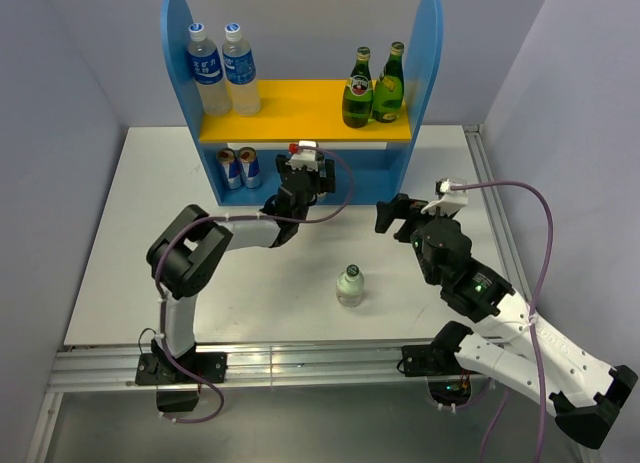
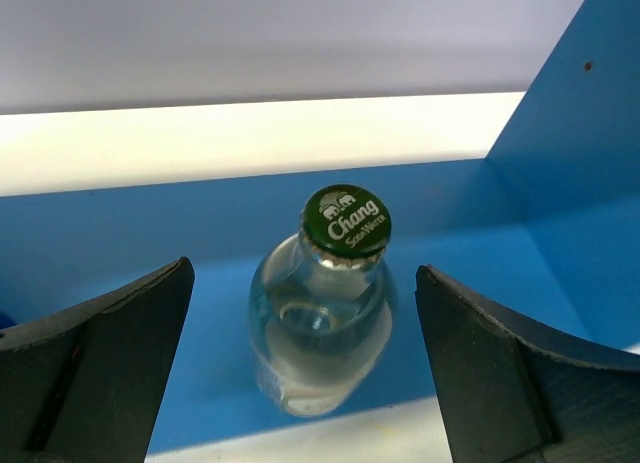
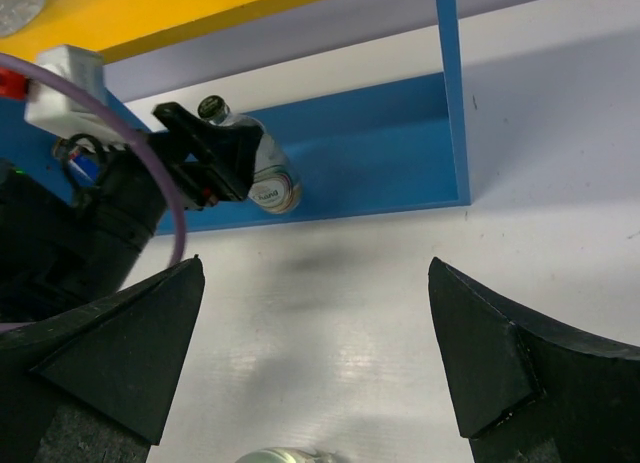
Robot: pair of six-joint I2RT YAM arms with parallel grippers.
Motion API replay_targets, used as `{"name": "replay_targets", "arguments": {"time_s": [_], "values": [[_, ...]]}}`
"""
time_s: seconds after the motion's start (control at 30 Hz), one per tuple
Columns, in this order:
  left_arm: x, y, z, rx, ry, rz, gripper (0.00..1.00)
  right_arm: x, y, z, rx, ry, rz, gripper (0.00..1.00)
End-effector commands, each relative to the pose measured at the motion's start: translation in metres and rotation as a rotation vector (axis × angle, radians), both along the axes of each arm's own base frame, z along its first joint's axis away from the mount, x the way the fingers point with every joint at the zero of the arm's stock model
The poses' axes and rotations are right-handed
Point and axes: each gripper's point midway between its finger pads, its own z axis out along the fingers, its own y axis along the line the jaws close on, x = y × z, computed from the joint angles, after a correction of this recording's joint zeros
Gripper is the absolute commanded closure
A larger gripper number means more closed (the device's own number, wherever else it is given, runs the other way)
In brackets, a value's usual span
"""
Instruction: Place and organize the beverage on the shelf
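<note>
My left gripper will move back from the shelf (image 1: 300,108) and close around the second clear bottle's body (image 1: 350,288), because one bottle already stands on the shelf's base.
The shelf (image 1: 300,108) stands at the back of the table, with blue side panels, a yellow upper board and a blue base (image 2: 480,253). A clear glass bottle with a green Chang cap (image 2: 325,333) stands upright on the base near its front edge. It also shows in the right wrist view (image 3: 268,178). My left gripper (image 1: 305,168) is open, its fingers (image 2: 110,363) wide on either side of this bottle and not touching it. A second clear bottle (image 1: 349,285) stands on the table. My right gripper (image 1: 395,215) is open and empty, above and behind this bottle (image 3: 280,455).
Two water bottles (image 1: 222,68) stand on the upper board at the left and two green glass bottles (image 1: 373,85) at the right. Two cans (image 1: 240,168) stand on the base at the left. The table's right rail (image 1: 490,198) is near my right arm.
</note>
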Motion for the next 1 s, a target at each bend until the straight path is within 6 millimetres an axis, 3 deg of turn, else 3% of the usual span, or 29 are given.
{"name": "replay_targets", "arguments": {"time_s": [0.0, 0.13, 0.17, 0.2, 0.23, 0.27, 0.3, 0.37, 0.4, 0.43, 0.47, 0.5, 0.53, 0.57, 0.6, 0.67, 0.77, 0.87, 0.97], "values": [[-0.013, -0.002, 0.034, -0.077, -0.049, -0.026, 0.01, 0.0, -0.002, 0.004, 0.03, -0.017, -0.008, 0.0], [-0.029, 0.0, 0.022, -0.063, 0.006, -0.071, 0.01, -0.001, -0.003, 0.007, 0.036, -0.024, -0.011, 0.0], [-0.036, 0.002, 0.018, -0.051, 0.022, -0.071, 0.01, -0.002, -0.003, 0.007, 0.037, -0.026, -0.011, 0.0], [-0.044, 0.005, 0.029, -0.052, 0.014, -0.074, 0.01, -0.002, -0.004, 0.007, 0.035, -0.025, -0.014, 0.0], [-0.056, 0.011, 0.016, -0.017, 0.037, -0.074, 0.01, -0.002, -0.004, 0.007, 0.036, -0.024, -0.014, 0.0], [-0.066, 0.017, 0.017, -0.001, 0.036, -0.063, 0.01, -0.002, -0.004, 0.006, 0.035, -0.021, -0.013, 0.0], [-0.083, 0.019, 0.033, 0.009, 0.013, -0.065, 0.01, -0.003, -0.005, 0.006, 0.037, -0.023, -0.014, 0.0], [-0.113, 0.026, 0.017, 0.033, 0.059, -0.09, 0.01, -0.002, -0.004, 0.005, 0.038, -0.023, -0.011, 0.0], [-0.127, 0.031, 0.03, 0.007, 0.057, -0.11, 0.01, -0.002, -0.003, 0.006, 0.038, -0.024, -0.011, 0.0], [-0.143, 0.039, 0.014, 0.028, 0.096, -0.128, 0.01, -0.001, -0.003, 0.005, 0.037, -0.023, -0.013, 0.0], [-0.16, 0.04, 0.029, -0.023, 0.082, -0.154, 0.01, -0.001, -0.003, 0.005, 0.036, -0.022, -0.014, 0.0], [-0.171, 0.044, 0.027, -0.032, 0.091, -0.161, 0.01, 0.0, -0.003, 0.005, 0.033, -0.019, -0.017, 0.0], [-0.187, 0.053, 0.006, -0.002, 0.134, -0.171, 0.01, 0.0, -0.003, 0.005, 0.033, -0.021, -0.019, 0.0], [-0.205, 0.05, 0.019, -0.045, 0.115, -0.224, 0.01, 0.0, -0.004, 0.005, 0.034, -0.022, -0.02, 0.0], [-0.22, 0.052, 0.0, -0.023, 0.154, -0.273, 0.01, 0.0, -0.004, 0.005, 0.034, -0.024, -0.021, 0.0], [-0.248, 0.042, 0.007, -0.068, 0.15, -0.41, 0.01, 0.0, -0.004, 0.006, 0.034, -0.023, -0.02, 0.0], [-0.288, 0.024, -0.008, -0.075, 0.185, -0.637, 0.01, 0.001, -0.004, 0.008, 0.031, -0.021, -0.023, 0.0], [-0.308, 0.011, -0.019, -0.068, 0.199, -0.747, 0.01, 0.001, -0.004, 0.008, 0.031, -0.022, -0.025, 0.0], [-0.314, -0.003, -0.027, -0.062, 0.211, -0.8, 0.01, 0.0, -0.003, 0.009, 0.033, -0.019, -0.02, 0.0]]}}
